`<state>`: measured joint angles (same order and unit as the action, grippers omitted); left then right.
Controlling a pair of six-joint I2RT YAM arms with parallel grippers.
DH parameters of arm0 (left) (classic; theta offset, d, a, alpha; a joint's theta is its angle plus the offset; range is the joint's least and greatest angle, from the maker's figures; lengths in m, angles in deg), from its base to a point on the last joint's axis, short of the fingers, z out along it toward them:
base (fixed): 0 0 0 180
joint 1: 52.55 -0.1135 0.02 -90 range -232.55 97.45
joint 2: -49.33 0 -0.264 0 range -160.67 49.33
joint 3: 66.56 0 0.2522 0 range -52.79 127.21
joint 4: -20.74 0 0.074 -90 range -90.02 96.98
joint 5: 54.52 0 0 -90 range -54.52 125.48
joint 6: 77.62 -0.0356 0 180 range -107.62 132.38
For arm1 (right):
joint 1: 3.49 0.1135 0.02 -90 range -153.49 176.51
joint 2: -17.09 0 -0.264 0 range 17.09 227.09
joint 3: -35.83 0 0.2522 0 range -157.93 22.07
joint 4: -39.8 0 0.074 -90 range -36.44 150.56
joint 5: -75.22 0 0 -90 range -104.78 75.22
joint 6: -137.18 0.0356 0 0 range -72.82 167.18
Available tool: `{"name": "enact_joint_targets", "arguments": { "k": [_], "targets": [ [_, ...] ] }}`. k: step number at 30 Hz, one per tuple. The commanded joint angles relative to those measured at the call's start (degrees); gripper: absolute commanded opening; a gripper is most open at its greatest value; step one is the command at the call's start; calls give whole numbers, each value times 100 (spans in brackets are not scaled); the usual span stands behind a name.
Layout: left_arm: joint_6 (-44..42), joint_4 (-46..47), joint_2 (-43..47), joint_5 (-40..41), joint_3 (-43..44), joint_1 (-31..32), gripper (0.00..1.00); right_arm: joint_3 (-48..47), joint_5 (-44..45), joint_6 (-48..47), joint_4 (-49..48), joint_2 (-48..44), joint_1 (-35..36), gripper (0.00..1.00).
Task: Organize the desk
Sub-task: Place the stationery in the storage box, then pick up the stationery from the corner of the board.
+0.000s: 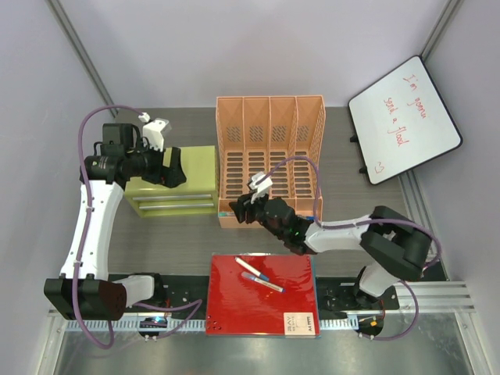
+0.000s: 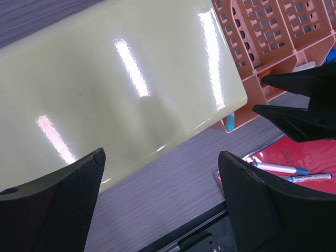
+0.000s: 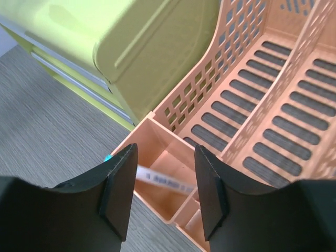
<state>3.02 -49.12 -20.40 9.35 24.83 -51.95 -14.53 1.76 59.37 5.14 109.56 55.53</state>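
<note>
My right gripper moves back and down to the white body of the folder's rack-side marker [image 1: 249, 267] next, since that lies below and back from my open fingers.
The desk [image 1: 180, 242] is dark grey wood-grain. A red folder [image 1: 262, 301] lies at its near edge with two markers [image 1: 260, 275] on it. My right gripper [image 1: 242, 207] is open over the front left pocket of the orange mesh rack [image 1: 269, 148]. In the right wrist view, a blurred white marker [image 3: 165, 181] with a teal cap lies across that pocket below my open right gripper [image 3: 164, 157], apart from both pads. My left gripper [image 1: 172, 168] is open and empty over the lime-green cabinet [image 1: 172, 183]; it also shows in the left wrist view [image 2: 163, 157].
A whiteboard [image 1: 402, 117] with red writing leans at the back right. The rack stands right of the cabinet, touching it. In the left wrist view the right gripper's black fingers [image 2: 299, 102] show above the red folder [image 2: 310, 155].
</note>
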Motion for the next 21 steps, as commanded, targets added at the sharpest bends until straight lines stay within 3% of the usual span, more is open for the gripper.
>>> {"name": "enact_joint_targets", "arguments": {
  "k": [1, 5, 7, 8, 12, 14, 21],
  "targets": [
    [14, 108, 100, -68, 174, -43, 88, -890, 324, -102, 2148, -1123, -5, 54],
    [-4, 99, 127, -24, 174, -34, 88, -1437, -17, -190, 4563, -1994, -5, 56],
    [-4, 81, 136, -33, 165, -34, 88, -1865, -386, -269, 5479, -2267, -5, 52],
    [5, 81, 127, -33, 165, -42, 88, -2095, -832, -287, 6537, -2338, -5, 50],
    [49, 116, 118, -50, 156, -43, 88, -2931, -1783, -164, 8855, -1952, 4, 45],
    [75, 117, 109, -85, 174, -34, 88, -2915, -1908, -33, 9340, -1873, 91, 44],
    [93, 99, 118, -94, 157, -34, 88, -2405, -1996, 179, 9132, -1646, 530, 45]
  ]
}}
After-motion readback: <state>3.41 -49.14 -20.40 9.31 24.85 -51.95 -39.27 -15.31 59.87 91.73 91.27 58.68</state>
